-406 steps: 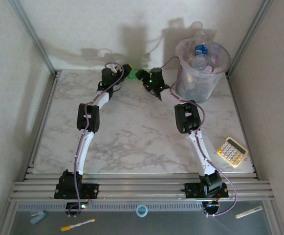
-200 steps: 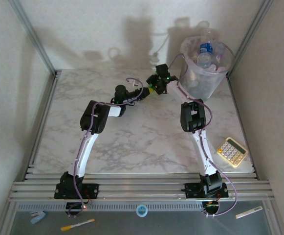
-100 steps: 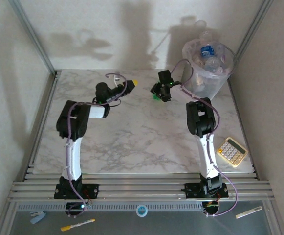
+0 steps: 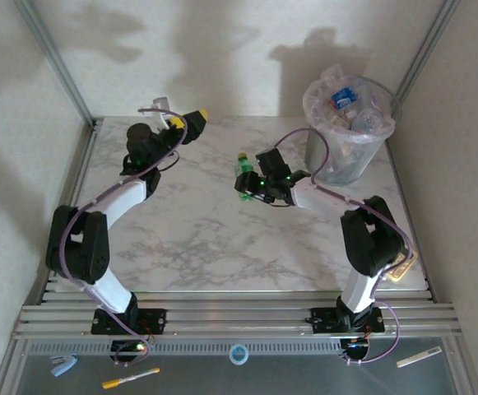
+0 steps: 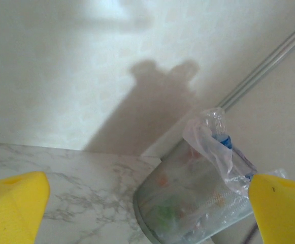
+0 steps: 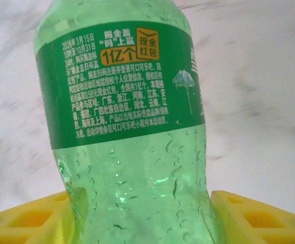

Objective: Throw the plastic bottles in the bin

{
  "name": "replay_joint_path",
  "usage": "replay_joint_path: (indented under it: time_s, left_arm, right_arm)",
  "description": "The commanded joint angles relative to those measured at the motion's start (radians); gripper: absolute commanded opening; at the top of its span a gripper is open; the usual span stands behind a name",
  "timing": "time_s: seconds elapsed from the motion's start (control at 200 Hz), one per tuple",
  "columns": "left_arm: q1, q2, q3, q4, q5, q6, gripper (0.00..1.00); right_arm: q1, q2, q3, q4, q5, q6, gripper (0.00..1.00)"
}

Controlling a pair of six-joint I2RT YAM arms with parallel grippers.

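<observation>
Next, my right gripper raises the green bottle (image 4: 243, 167), swings to the right over the bin's opening (image 4: 350, 109) and releases it, because the bin's rim stands high above the table.
A green plastic bottle (image 6: 127, 127) with a green label sits between my right gripper's (image 6: 142, 223) yellow fingers (image 6: 30, 218), which are shut on its lower body. From above, the right gripper (image 4: 251, 184) holds that bottle (image 4: 243, 167) over the table's middle, left of the bin (image 4: 345, 160). The grey bin, lined with a whitish bag, holds several clear bottles (image 4: 343, 95). My left gripper (image 4: 187, 120) is raised at the back left, open and holding nothing. In the left wrist view its fingers (image 5: 12, 203) stand wide apart, with the bin (image 5: 188, 203) beyond them.
A beige calculator (image 4: 404, 267) lies at the right edge, mostly hidden behind the right arm. The marble table (image 4: 214, 247) is framed by metal rails and white walls at the back and sides.
The right gripper, shut on the green bottle, has come nearer and a little higher, away from the back wall. The left arm has swung left and back, its gripper staying open.
</observation>
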Motion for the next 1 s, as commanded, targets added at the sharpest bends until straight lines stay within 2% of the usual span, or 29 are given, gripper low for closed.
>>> replay_joint_path:
  time_s: [0.0, 0.07, 0.21, 0.345, 0.445, 0.515, 0.656, 0.726, 0.821, 0.996]
  left_arm:
    - [0.025, -0.065, 0.014, -0.12, -0.076, 0.07, 1.0]
    - [0.027, -0.11, 0.0, -0.156, -0.113, 0.09, 1.0]
    - [0.028, -0.195, -0.043, -0.19, -0.155, 0.111, 1.0]
    - [0.028, -0.27, -0.083, -0.21, -0.175, 0.12, 1.0]
    - [0.027, -0.316, -0.094, -0.247, -0.189, 0.143, 1.0]
    - [0.027, -0.342, -0.097, -0.274, -0.19, 0.157, 1.0]
    - [0.023, -0.388, -0.112, -0.301, -0.194, 0.169, 1.0]
    - [0.023, -0.405, -0.125, -0.303, -0.198, 0.168, 1.0]
    - [0.023, -0.416, -0.139, -0.305, -0.199, 0.168, 1.0]
    - [0.023, -0.419, -0.143, -0.31, -0.189, 0.168, 1.0]
  right_arm:
    - [0.011, -0.092, -0.018, 0.035, -0.16, -0.103, 0.4]
    - [0.043, -0.144, 0.018, -0.03, -0.199, -0.19, 0.41]
    - [0.083, -0.25, 0.144, -0.199, -0.175, -0.352, 0.41]
    - [0.084, -0.346, 0.281, -0.342, -0.076, -0.481, 0.41]
    - [0.084, -0.436, 0.377, -0.415, 0.111, -0.619, 0.41]
    - [0.084, -0.507, 0.402, -0.396, 0.322, -0.72, 0.4]
    - [0.083, -0.681, 0.31, -0.138, 0.614, -0.938, 0.39]
    - [0.081, -0.739, 0.257, -0.011, 0.685, -1.023, 0.37]
    - [0.059, -0.749, 0.256, 0.026, 0.727, -1.106, 0.37]
    - [-0.076, -0.635, 0.382, -0.208, 0.633, -1.043, 0.39]
